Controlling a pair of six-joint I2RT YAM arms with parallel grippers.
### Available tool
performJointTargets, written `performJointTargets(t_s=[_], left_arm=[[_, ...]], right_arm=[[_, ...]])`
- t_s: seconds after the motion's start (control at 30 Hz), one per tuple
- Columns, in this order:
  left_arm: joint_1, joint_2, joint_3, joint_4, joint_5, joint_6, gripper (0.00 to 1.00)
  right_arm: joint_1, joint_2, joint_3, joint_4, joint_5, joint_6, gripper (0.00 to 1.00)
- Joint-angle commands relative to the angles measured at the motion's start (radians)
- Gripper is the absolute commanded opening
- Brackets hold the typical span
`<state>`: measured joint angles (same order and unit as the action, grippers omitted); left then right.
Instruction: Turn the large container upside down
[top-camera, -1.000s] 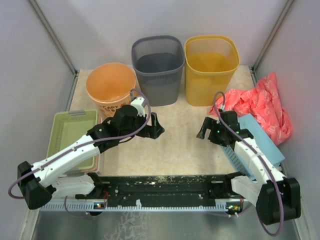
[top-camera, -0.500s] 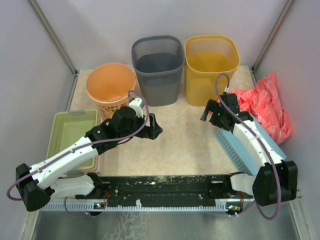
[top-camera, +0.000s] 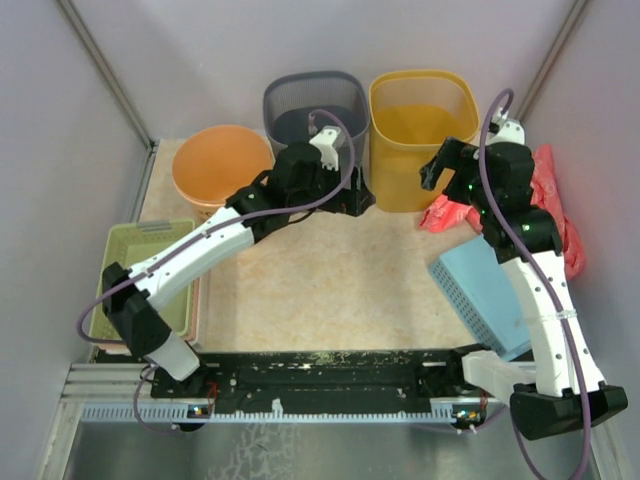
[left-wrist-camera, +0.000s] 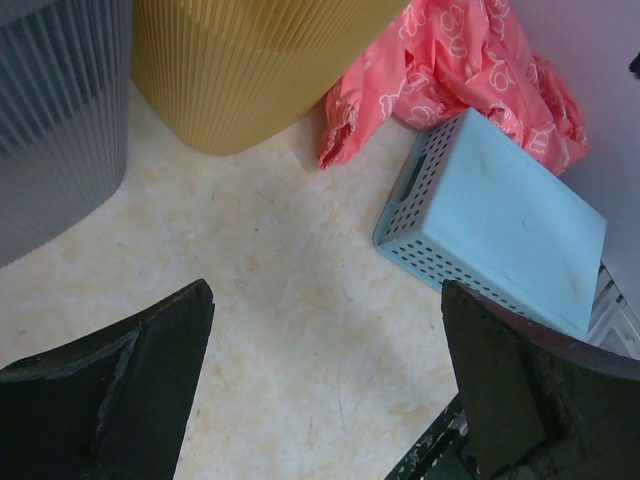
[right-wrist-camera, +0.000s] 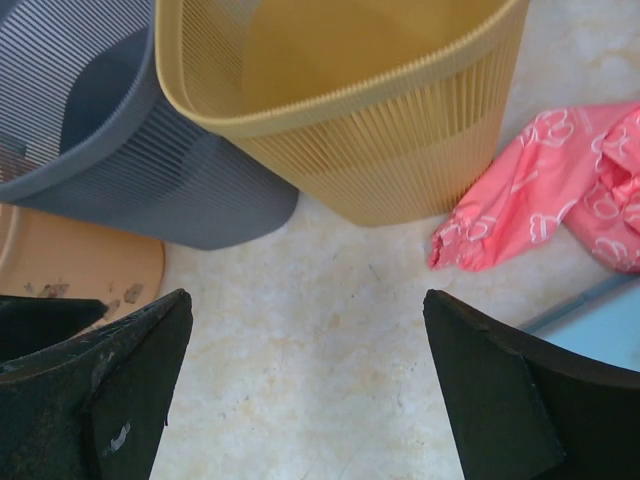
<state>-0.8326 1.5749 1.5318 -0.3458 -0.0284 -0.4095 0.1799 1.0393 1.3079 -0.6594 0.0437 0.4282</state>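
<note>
The right gripper swings across, outward and down onto the yellow bin's thin rim by the grey bin (right-wrist-camera: 164, 48) next, since that rim lies to its left in the top view.
The large container, a tall yellow ribbed bin (top-camera: 420, 140), stands upright and empty at the back of the table, right of centre. It also shows in the left wrist view (left-wrist-camera: 250, 70) and the right wrist view (right-wrist-camera: 350, 100). My left gripper (top-camera: 355, 195) hangs open just in front of the gap between the grey and yellow bins, touching nothing (left-wrist-camera: 325, 300). On the yellow bin's front right my right gripper (top-camera: 440, 172) is raised and open, with only bare table between its fingers (right-wrist-camera: 307, 300).
A grey bin (top-camera: 315, 110) stands directly left of the yellow one, and an orange bucket (top-camera: 220, 165) further left. Pink cloth (top-camera: 550, 190) lies at the right wall. A light blue basket (top-camera: 490, 290) lies overturned below it. Green tray (top-camera: 130, 270) at left.
Both arms have reached toward the back. The left gripper went from mid-table to the front of the bins. The right gripper rose and moved back beside the yellow bin. Both stayed open.
</note>
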Motion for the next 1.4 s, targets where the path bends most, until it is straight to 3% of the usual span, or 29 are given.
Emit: performJointTargets(t_s=[0.0,0.2,0.3,0.43,0.77,0.93,1.03,1.17,1.37], left_arm=[[0.038,0.091,0.074,0.078,0.089,0.024,0.99],[0.142,0.151,0.058,0.184,0.152,0.019,0.99],[0.19,0.174,0.051,0.224,0.16,0.029,0.99],[0.26,0.213,0.078,0.228,0.168,0.04,0.99],[0.434,0.254,0.092,0.24,0.198,-0.003,0.99],[0.455,0.206,0.072,0.211,0.234,0.0,0.99],[0.454,0.156,0.028,0.214,0.303,-0.018,0.99],[0.435,0.094,-0.025,0.215,0.372,-0.038,0.99],[0.375,0.017,-0.024,0.17,0.385,-0.019,0.99]], right_arm=[[-0.01,0.064,0.132,-0.029,0.003,-0.076,0.98],[-0.01,0.179,0.245,0.045,-0.151,-0.135,0.95],[-0.01,0.247,0.306,0.101,-0.227,-0.151,0.87],[-0.004,0.327,0.374,0.149,-0.27,-0.157,0.83],[0.13,0.725,0.832,-0.046,-0.079,-0.318,0.82],[0.155,0.927,1.081,-0.171,-0.033,-0.36,0.78],[0.178,0.999,1.146,-0.223,0.033,-0.392,0.74],[0.184,0.985,1.064,-0.194,0.064,-0.399,0.63],[0.209,1.009,1.061,-0.199,0.085,-0.406,0.36]])
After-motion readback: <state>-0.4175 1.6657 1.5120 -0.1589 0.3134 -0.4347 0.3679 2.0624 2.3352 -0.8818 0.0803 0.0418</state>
